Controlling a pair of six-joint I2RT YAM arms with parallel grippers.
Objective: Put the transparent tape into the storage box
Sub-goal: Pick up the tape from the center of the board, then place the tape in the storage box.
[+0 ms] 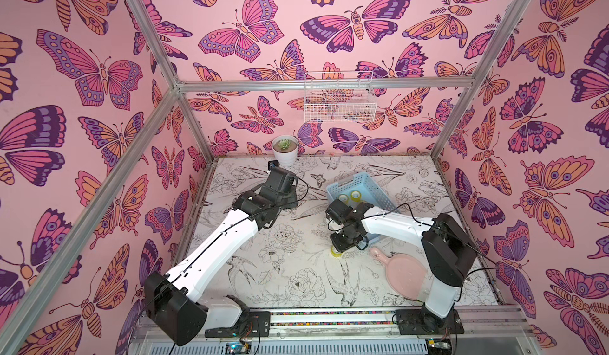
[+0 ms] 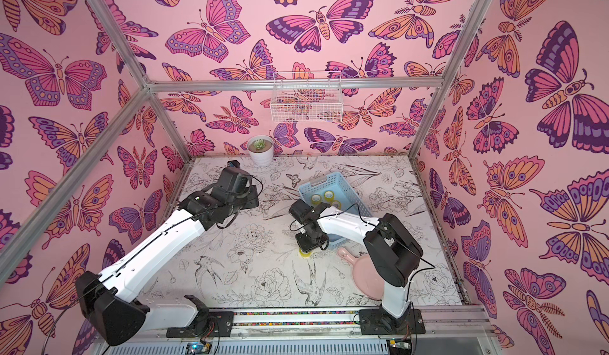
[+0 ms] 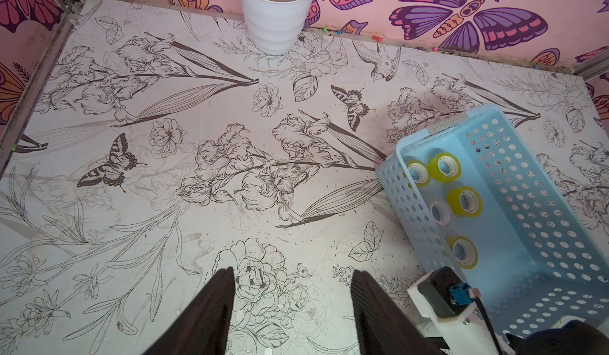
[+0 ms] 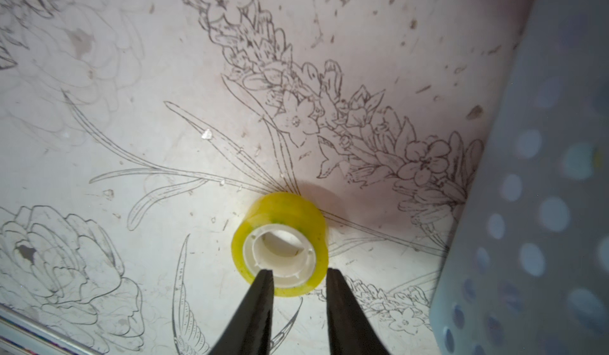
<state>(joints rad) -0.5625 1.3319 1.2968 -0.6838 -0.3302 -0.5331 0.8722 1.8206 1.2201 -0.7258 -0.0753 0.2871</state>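
Observation:
The tape roll's side by the storage box is below, so my right gripper needs to go down next with its open fingers on both sides of it, one in the roll's open center, and close.
A yellowish transparent tape roll (image 4: 283,211) with a white core lies flat on the table in front of the storage box; it also shows in both top views (image 1: 336,254) (image 2: 304,254). My right gripper (image 4: 298,271) points down right over it (image 1: 341,247). Its jaws stand a little apart, one tip over the roll's core rim and the other at its outer edge, not closed on it. The light blue perforated storage box (image 1: 359,178) (image 2: 329,180) (image 3: 438,132) (image 4: 543,172) holds several tape rolls (image 3: 464,202). My left gripper (image 3: 293,272) (image 1: 290,202) hangs open and empty to the left of the box.
A pink frying pan (image 1: 400,271) (image 2: 365,271) lies by the right arm's base. At the back wall stands a white pot with a succulent (image 1: 285,150) (image 3: 275,17). A white wire basket (image 1: 339,103) hangs on the wall above the table.

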